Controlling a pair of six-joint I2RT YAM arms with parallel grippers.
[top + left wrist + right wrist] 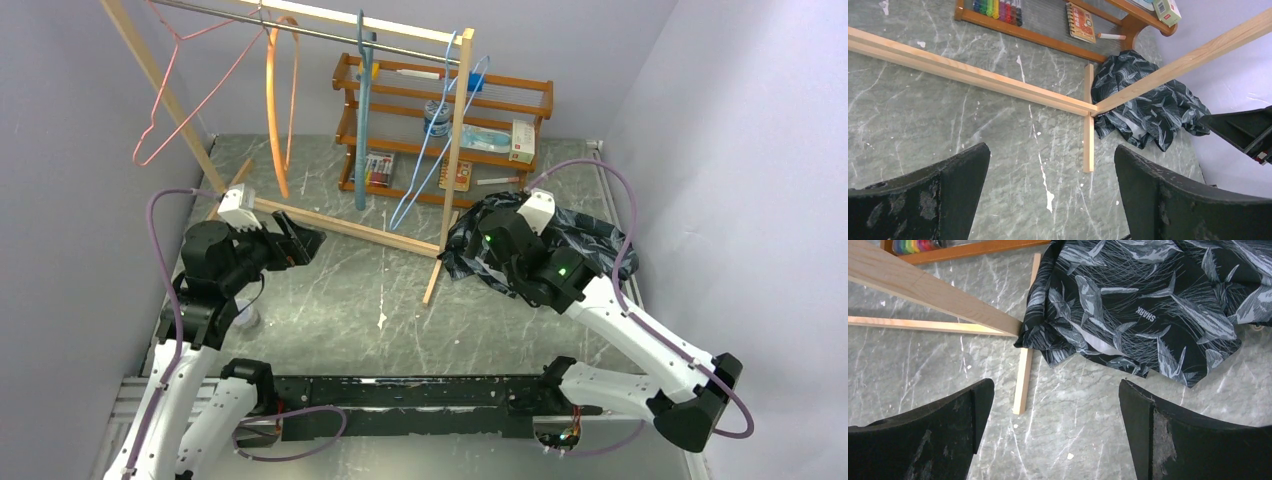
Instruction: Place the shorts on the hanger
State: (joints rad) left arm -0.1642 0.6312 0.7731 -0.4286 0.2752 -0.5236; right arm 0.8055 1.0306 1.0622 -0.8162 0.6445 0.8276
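Observation:
Next, my right gripper moves outward and lower to a fold in their middle [1137, 309], since the shorts lie just beyond my open fingers.
The shorts [592, 232] lie crumpled on the table at the right, against the foot of the wooden rack; they are black with pale shark prints. They also show in the left wrist view [1148, 107] and the right wrist view [1148, 305]. The thin light-blue wire hanger [420, 180] hangs from the rail beside the rack's right post. My right gripper [1057, 385] is open and empty, hovering over bare table just in front of the shorts. My left gripper [305, 240] is open and empty [1052, 150], above the table in front of the rack's base bar.
The wooden rack has a base bar [340, 225], a right post [455, 140] and a foot [1023, 380] on the table. A pink wire hanger [165, 100], an orange hanger [272, 110] and a teal plastic hanger [362, 110] hang on the rail. A wooden shelf [520, 95] stands behind.

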